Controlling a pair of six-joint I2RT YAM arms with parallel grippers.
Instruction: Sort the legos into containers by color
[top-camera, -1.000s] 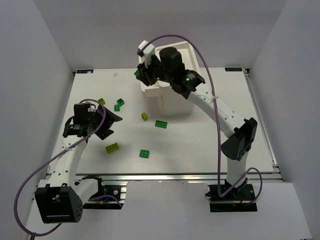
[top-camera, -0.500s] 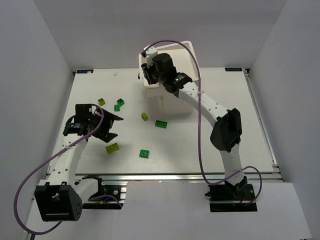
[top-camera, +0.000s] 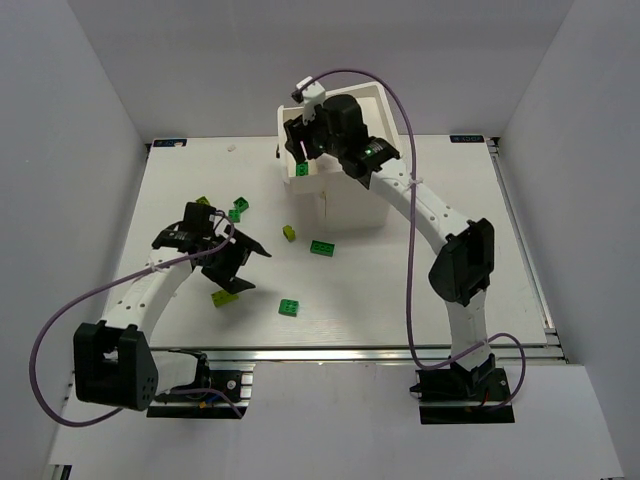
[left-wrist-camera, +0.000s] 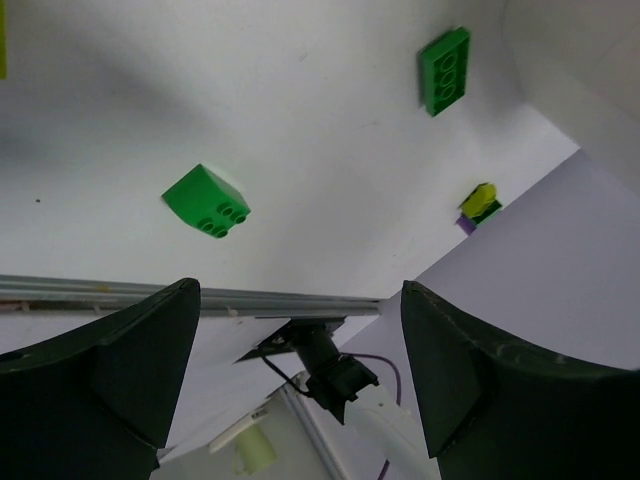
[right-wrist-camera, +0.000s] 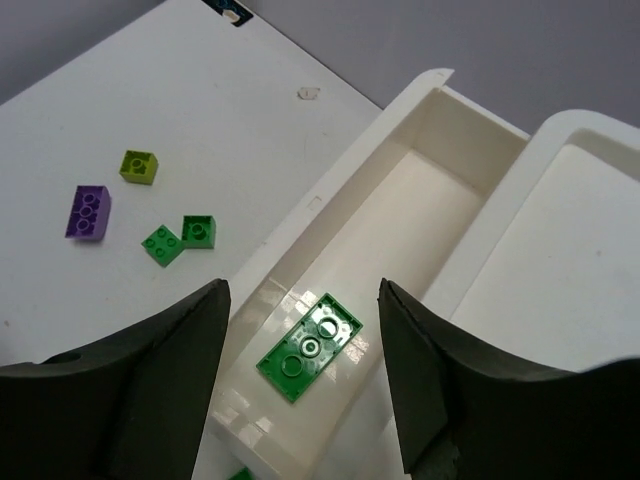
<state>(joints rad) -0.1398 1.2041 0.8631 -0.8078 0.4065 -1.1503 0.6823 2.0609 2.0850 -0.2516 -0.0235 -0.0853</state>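
Note:
The green brick is below my fingers, nearer the bar. My left gripper needs to go down, back and to the right in the top view, onto the green square brick (top-camera: 290, 307) (left-wrist-camera: 207, 200) next.
My right gripper (top-camera: 300, 143) (right-wrist-camera: 303, 296) is open and empty, hovering above an open white drawer (top-camera: 291, 178) (right-wrist-camera: 425, 115) of the white cabinet (top-camera: 352, 205). A dark green brick (right-wrist-camera: 309, 346) lies studs-down on the drawer floor, between and below my fingers. My left gripper (top-camera: 244, 268) (left-wrist-camera: 300, 290) is open and empty, low over the table. A lime brick (top-camera: 225, 297) lies just beside it. A green square brick (top-camera: 290, 307) (left-wrist-camera: 207, 200) and a green long brick (top-camera: 322, 248) (left-wrist-camera: 444, 70) lie near it, and separate lime, green and purple bricks lie far off on the table's right side.
Left of the cabinet lie two small green bricks (top-camera: 238, 209) (right-wrist-camera: 199, 230), a lime brick (top-camera: 203, 202) (right-wrist-camera: 138, 166) and a purple brick (right-wrist-camera: 88, 212). The table's front rail (top-camera: 350, 350) runs along the near edge. Grey walls close in both sides.
My left arm has swung right and forward toward the table's middle, jaws still open. My right gripper shifted slightly over the open drawer, where the green brick now lies.

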